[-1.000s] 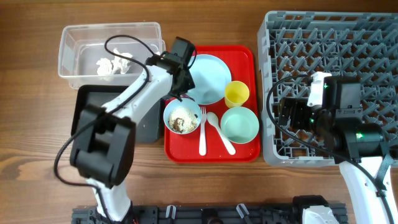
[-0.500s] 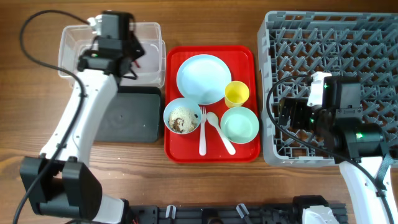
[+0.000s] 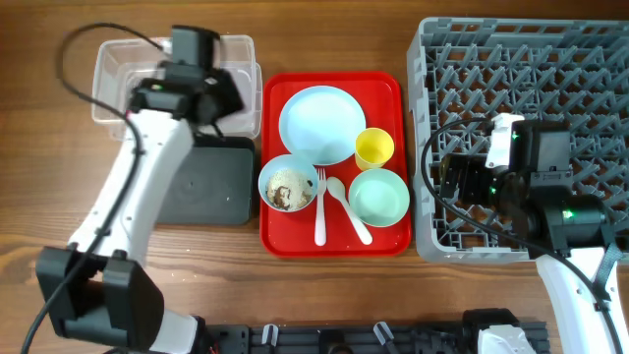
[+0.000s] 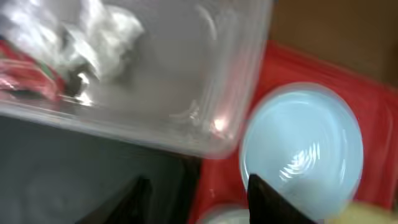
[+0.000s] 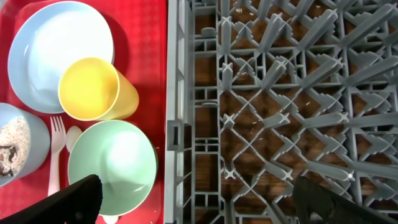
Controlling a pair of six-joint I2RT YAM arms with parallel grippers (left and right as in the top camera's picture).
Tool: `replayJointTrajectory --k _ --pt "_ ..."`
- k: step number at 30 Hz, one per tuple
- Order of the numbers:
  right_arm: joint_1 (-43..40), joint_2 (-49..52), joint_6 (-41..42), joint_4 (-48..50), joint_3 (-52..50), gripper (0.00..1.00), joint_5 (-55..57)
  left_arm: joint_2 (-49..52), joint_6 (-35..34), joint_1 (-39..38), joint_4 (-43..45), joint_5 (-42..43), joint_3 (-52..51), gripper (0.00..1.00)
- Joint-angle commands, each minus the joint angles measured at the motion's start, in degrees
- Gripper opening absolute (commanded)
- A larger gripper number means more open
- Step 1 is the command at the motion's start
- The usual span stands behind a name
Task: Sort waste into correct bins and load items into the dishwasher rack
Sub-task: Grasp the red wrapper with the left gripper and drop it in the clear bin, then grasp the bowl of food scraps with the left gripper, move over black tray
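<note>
My left gripper is to move back and to the right in the overhead view, then down onto the bowl's fork-side rim (image 3: 314,188), because the blue bowl has leftovers in it.
My left gripper (image 3: 218,103) (image 4: 202,200) is open and empty, over the right end of the clear tub (image 3: 108,61) (image 4: 186,56). In the left wrist view, crumpled white tissue (image 4: 112,28) and the red wrapper (image 4: 25,68) lie in the tub. The black tray (image 3: 206,187) (image 4: 74,168) sits in front of it. The blue bowl (image 3: 288,184) (image 5: 15,149) holds the food leftovers. The pale blue plate (image 3: 316,123) (image 5: 59,53), yellow cup (image 3: 373,147) (image 5: 93,87), mint bowl (image 3: 379,195) (image 5: 112,165), fork (image 3: 320,208) and spoon (image 3: 351,214) lie on the red tray. My right gripper (image 3: 452,177) (image 5: 208,202) is open and empty over the left edge of the grey rack (image 3: 521,59) (image 5: 286,93).
The flat red serving tray (image 3: 275,236) (image 5: 155,37) lies between the bins and the rack, close against the rack's left wall. Bare wooden table (image 3: 59,226) runs along the left and front.
My left arm swung from the red tray to over the clear tub, then shifted slightly right. The right arm has not moved.
</note>
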Motion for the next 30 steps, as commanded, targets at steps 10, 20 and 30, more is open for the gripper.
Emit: replayJointTrajectory --k 10,20,30 --pt "0.09 -0.15 0.79 -0.39 1.36 1.0 -1.14 12.74 -6.16 -27.12 -5.09 2.97 -3.41 0.53" --pt "0.09 -0.15 0.79 -0.83 1.38 1.0 -1.14 18.16 -6.14 -27.56 -4.33 -1.09 -3.41 0.04" --pt "0.09 -0.15 0.79 -0.9 1.38 1.0 -1.11 5.97 -5.46 -25.59 -13.29 -1.07 0.81 0.04"
